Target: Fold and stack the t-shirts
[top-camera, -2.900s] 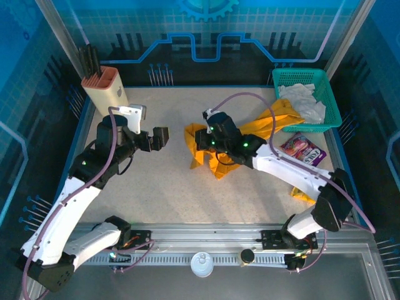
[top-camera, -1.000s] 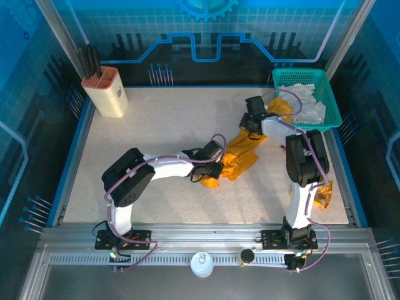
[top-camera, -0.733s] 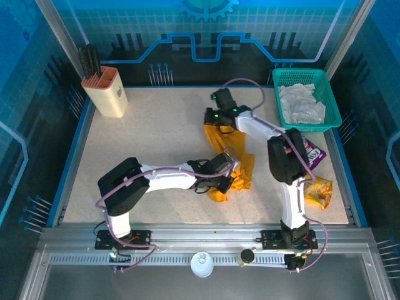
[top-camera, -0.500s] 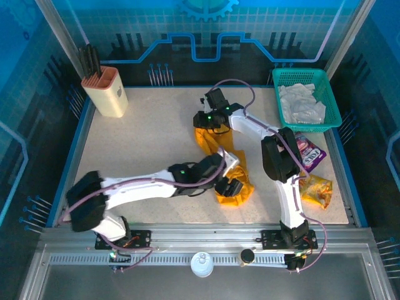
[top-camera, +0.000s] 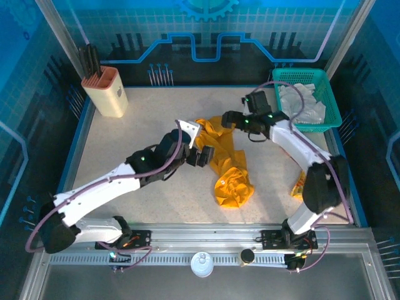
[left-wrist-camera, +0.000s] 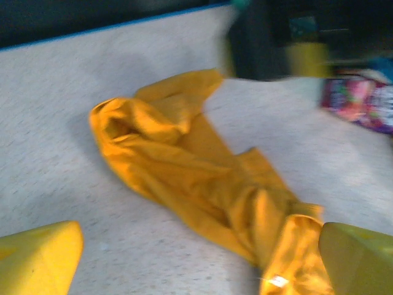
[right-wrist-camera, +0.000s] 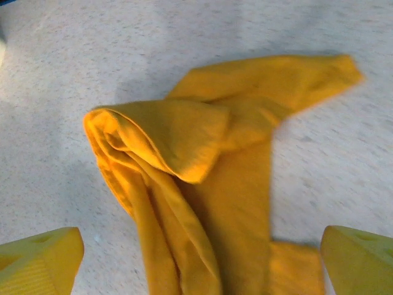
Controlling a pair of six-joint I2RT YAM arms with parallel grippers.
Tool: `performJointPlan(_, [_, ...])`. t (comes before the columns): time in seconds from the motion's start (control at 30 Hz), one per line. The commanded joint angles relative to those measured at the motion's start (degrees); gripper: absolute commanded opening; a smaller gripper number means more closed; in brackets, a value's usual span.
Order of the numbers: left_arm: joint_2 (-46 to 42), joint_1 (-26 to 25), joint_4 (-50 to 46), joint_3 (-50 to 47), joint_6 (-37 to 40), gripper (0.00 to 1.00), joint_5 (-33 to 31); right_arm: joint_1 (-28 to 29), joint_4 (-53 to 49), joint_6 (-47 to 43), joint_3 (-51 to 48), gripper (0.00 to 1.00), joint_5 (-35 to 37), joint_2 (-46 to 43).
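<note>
My left gripper will next move outward and down onto the far rolled fold of the shirt, because the fold's hollow edge is standing up.
The mustard-orange t-shirt (top-camera: 226,161) lies crumpled in a long strip mid-table, bunched at its near end. My left gripper (top-camera: 201,155) hovers at its left edge, open; in the left wrist view the left gripper (left-wrist-camera: 201,239) has wide-spread yellow fingertips (left-wrist-camera: 43,255) and the shirt (left-wrist-camera: 196,178) lies ahead of them. My right gripper (top-camera: 234,119) sits over the shirt's far end, open; the right wrist view shows the right gripper (right-wrist-camera: 201,243) above the folded cloth (right-wrist-camera: 184,178), holding nothing. The pale white-grey t-shirt (top-camera: 303,103) lies bundled in the green basket (top-camera: 282,78).
A beige holder (top-camera: 105,92) with dark utensils stands far left. A purple packet (left-wrist-camera: 362,104) lies right of the shirt. A shiny yellow packet (top-camera: 299,185) peeks from behind the right arm. Blue rails edge the table.
The orange shirt's far end was dragged from beside the basket to mid-table. Since half a second ago the left gripper left the shirt's near end, moving up-left, and the right gripper shifted right.
</note>
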Motion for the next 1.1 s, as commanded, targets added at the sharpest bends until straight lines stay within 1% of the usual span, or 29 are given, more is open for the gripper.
performJointPlan(0.0, [8.06,5.51,-2.37,4.95,-2.45,0.99,3.81,-1.78,-3.41,1.95,-8.05,1.0,1.6,-7.17])
performJointPlan(0.13, [20.95,11.15,-1.73,13.77,-1.71,0.99,8.94,-2.09,-4.72,5.81,-17.52,0.99,0.19,-17.45])
performJointPlan(0.23, [30.74,13.86,-1.18,20.9,0.18,1.0,11.12,-1.15,-4.5,10.08,-24.7,0.96,-1.02,-23.92])
performJointPlan(0.33, [40.6,16.51,-2.66,29.06,1.06,0.99,12.56,0.94,-3.92,14.44,-30.66,0.92,-1.19,-28.29])
performJointPlan(0.47, [51.16,19.5,-5.07,37.94,0.11,0.99,15.27,4.55,-0.81,18.78,-36.49,0.89,-1.34,-29.45])
performJointPlan(0.57, [54.23,20.63,-4.07,39.91,-0.76,0.99,18.27,7.1,3.49,20.7,-38.68,0.85,-2.15,-26.2])
performJointPlan(0.6, [54.12,20.68,-3.31,39.55,-0.88,0.96,18.85,7.9,4.81,21.13,-38.69,0.82,-2.19,-24.42])
performJointPlan(0.63, [53.62,20.73,-2.36,38.65,-0.97,0.9,19.57,8.64,6.13,21.3,-38.48,0.78,-2.02,-22.82])
performJointPlan(0.67, [52.83,20.72,-1.18,37.42,-1.28,0.81,20.16,9.38,7.15,21.39,-38.11,0.74,-1.48,-21.64])
performJointPlan(0.7, [51.71,20.73,0.37,35.77,-1.68,0.64,20.62,10.09,8.22,21.33,-37.57,0.67,-0.89,-20.46])
performJointPlan(0.73, [50.47,20.73,1.77,34.09,-2.21,0.38,20.85,10.5,8.71,21.17,-36.84,0.57,-0.38,-19.11])
performJointPlan(0.8, [48.18,20.8,3.74,30.93,-3.13,0.06,20.44,10.81,8.26,19.83,-35.0,0.37,1.06,-17.08])
performJointPlan(0.83, [46.83,20.97,4.39,29.42,-3.44,0.0,20.23,10.8,7.26,18.91,-33.81,0.26,2.24,-16.27])
performJointPlan(0.93, [41.41,21.64,6.69,23.41,-4.22,0.0,18.37,10.73,3.13,15.54,-30.25,0.0,6.97,-15.8])
performJointPlan(1.07, [30.66,22.9,7.89,13.7,-4.86,0.0,12.2,9.28,-1.17,9.1,-25.92,0.0,13.09,-17.73])
